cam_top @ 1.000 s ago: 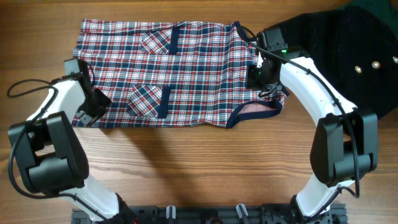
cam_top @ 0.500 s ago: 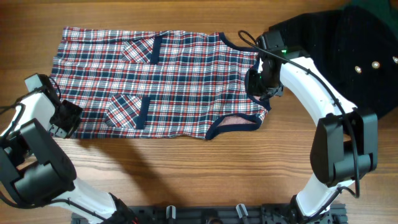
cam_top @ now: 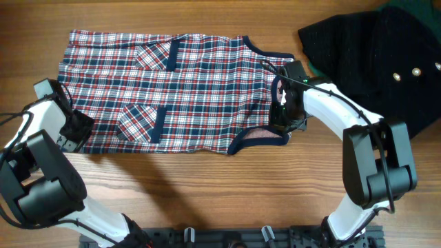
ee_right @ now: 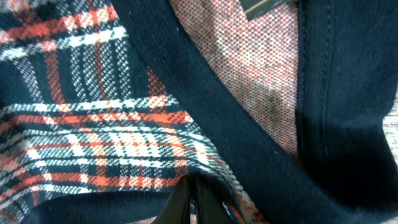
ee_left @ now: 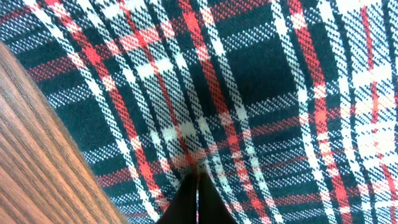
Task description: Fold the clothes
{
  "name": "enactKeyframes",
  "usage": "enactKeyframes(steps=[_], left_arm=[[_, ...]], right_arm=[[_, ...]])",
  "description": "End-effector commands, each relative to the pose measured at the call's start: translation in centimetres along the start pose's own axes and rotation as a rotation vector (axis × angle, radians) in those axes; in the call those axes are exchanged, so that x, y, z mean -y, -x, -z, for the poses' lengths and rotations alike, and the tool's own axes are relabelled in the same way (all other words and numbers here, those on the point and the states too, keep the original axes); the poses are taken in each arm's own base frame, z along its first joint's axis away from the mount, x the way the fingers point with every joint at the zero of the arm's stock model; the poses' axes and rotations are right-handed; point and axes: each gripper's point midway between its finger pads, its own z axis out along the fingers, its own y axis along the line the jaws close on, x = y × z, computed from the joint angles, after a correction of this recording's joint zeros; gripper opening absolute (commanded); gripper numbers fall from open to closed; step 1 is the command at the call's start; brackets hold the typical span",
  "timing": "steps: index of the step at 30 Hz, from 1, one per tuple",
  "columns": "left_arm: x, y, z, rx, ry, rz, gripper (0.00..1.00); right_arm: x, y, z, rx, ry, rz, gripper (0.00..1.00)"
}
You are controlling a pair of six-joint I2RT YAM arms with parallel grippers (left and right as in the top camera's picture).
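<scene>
The garment's plaid edge goes with my right gripper toward the bare wood to its right in the overhead view for release next, since the garment's shoulder humps.
The clothes (cam_top: 193,89), a red, white and navy plaid sleeveless garment, lie spread flat on the wooden table (cam_top: 207,193) with two patch pockets facing up. My left gripper (cam_top: 74,129) is at the garment's lower left corner. In the left wrist view its fingers are shut (ee_left: 198,171) on the plaid cloth (ee_left: 249,81) near the hem. My right gripper (cam_top: 281,120) sits at the shoulder by the lower armhole. Up close it is shut (ee_right: 191,183) on a hump of plaid (ee_right: 93,124) beside the navy trim (ee_right: 249,137).
A black garment with small metal studs (cam_top: 372,62) lies at the back right, close to the right arm. Dark green fabric (cam_top: 413,14) shows behind it. Bare wood (ee_left: 37,137) runs along the front of the table.
The garment was pulled left and drawn out flat with the left gripper. Since then the right gripper has come down and toward the front onto the shoulder; the left gripper has barely moved.
</scene>
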Motion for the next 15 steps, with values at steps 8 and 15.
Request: enactKeyframes(steps=[8, 15], left_arm=[[-0.7, -2.6, -1.6, -0.094, 0.027, -0.028, 0.04], [-0.5, -3.0, -1.5, -0.114, 0.011, -0.028, 0.04]], right_arm=[[5.3, 0.2, -0.8, 0.006, -0.098, -0.124, 0.04], [6.2, 0.5, -0.7, -0.001, -0.083, -0.111, 0.04]])
